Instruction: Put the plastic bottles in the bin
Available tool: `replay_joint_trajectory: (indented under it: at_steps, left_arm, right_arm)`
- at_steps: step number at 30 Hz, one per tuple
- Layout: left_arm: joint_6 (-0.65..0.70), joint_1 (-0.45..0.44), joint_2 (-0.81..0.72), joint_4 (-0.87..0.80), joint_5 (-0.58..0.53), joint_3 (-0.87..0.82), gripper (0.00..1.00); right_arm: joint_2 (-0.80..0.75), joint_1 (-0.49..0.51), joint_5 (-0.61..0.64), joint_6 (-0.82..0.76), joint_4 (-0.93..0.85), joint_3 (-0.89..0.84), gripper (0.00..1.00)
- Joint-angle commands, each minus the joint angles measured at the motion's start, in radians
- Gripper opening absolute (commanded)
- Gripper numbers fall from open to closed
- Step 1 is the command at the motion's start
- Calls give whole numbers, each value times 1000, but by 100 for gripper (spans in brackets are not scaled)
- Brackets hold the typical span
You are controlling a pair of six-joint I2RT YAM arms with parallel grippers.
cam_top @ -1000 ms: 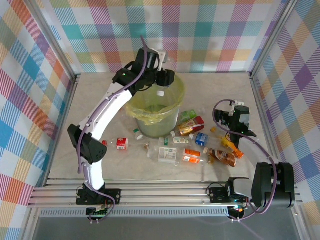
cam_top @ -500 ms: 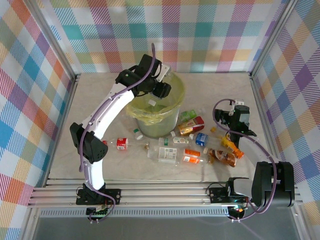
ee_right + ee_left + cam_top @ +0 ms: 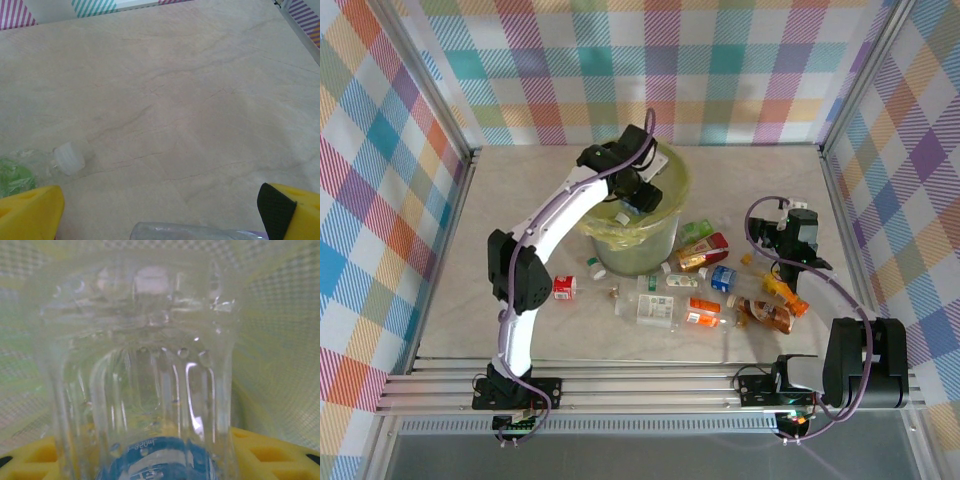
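Observation:
My left gripper lowers deeper next, as the bin's bag-lined inside lies below it, and releases the clear bottle [image 3: 145,390] where the bag's sides surround it.
My left gripper [image 3: 636,192] hangs over the mouth of the bin [image 3: 676,178], shut on a clear plastic bottle [image 3: 145,390] with a blue label. The bottle sits between the yellow fingers [image 3: 272,455], and the bin's yellow-green bag lies behind it. Several more plastic bottles lie on the table in front of the bin: a red-labelled one [image 3: 704,252], a green one [image 3: 694,232], a blue one [image 3: 722,278], orange ones [image 3: 703,305] and a clear one [image 3: 658,310]. My right gripper [image 3: 799,216] stands open at the right over bare table, its fingers [image 3: 30,210] wide apart and holding nothing.
A red-labelled bottle [image 3: 560,288] lies alone left of the bin. A brown bottle [image 3: 772,316] and an orange-yellow one [image 3: 783,292] lie close beside the right arm. A green bottle with a white cap [image 3: 67,157] lies left of the right gripper. Metal frame rails border the table.
The left arm has lowered, bringing the bottle down over the bin's opening. The right arm has stayed still.

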Motion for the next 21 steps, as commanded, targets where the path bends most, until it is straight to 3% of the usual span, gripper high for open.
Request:
replay_joint_trajectory:
  at_steps: [1, 13, 21]
  left_arm:
    - [31, 1, 33, -41, -14, 29, 46]
    - [52, 4, 125, -61, -60, 28, 50]
    - [59, 6, 158, -60, -106, 16, 61]
  right_arm:
    - [9, 11, 6, -11, 1, 34, 100]
    - [12, 11, 14, -13, 0, 38, 100]
    - [15, 13, 18, -14, 1, 39, 100]
